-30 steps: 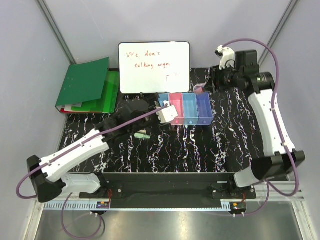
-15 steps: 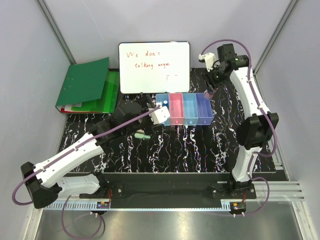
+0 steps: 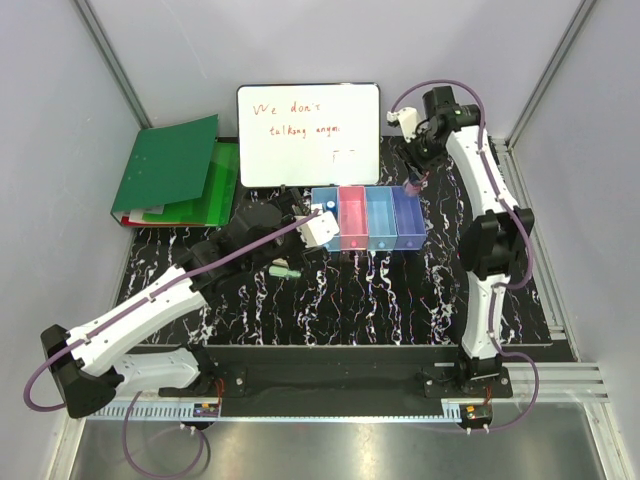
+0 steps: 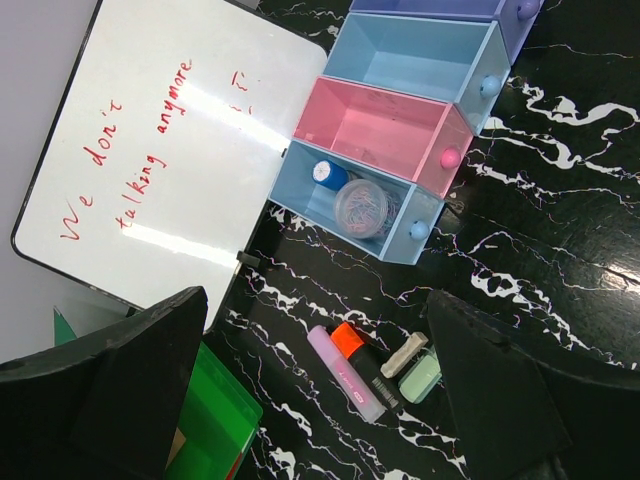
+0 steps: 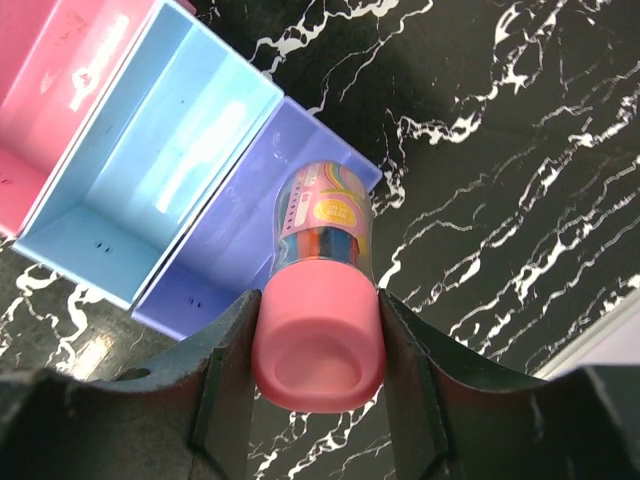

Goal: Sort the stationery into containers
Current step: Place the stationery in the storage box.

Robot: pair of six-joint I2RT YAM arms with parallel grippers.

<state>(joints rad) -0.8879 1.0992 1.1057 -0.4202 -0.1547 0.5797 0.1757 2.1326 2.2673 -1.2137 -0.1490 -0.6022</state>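
Next, my right gripper moves down and to the left in the top view and releases the tube [image 5: 320,230] in the purple bin's far end, since that end stands empty.
The four joined bins [image 3: 380,218] stand in a row at mid-table. In the left wrist view the near light blue bin [image 4: 300,190] holds a blue-capped bottle [image 4: 324,172] and a clear round box of clips [image 4: 362,207]. The pink bin [image 4: 380,130] and the second light blue bin [image 4: 420,65] look empty. A pink marker [image 4: 345,370], orange marker [image 4: 365,352], grey-white piece [image 4: 404,354] and pale green stick [image 4: 420,378] lie together on the table. My left gripper [image 4: 320,400] is open, high above them. My right gripper [image 5: 318,340] is shut on a pink-capped clear tube [image 5: 320,230] over the purple bin [image 5: 240,250].
The whiteboard with red writing [image 3: 308,135] leans behind the bins. The green folder [image 3: 170,170] lies at the back left. The markers [image 3: 284,270] lie just left of and in front of the bins. The black marbled mat [image 3: 440,280] covers the table.
My right arm has swung in from the back right and carried the pink-capped tube to the purple bin. My left arm has shifted only slightly.
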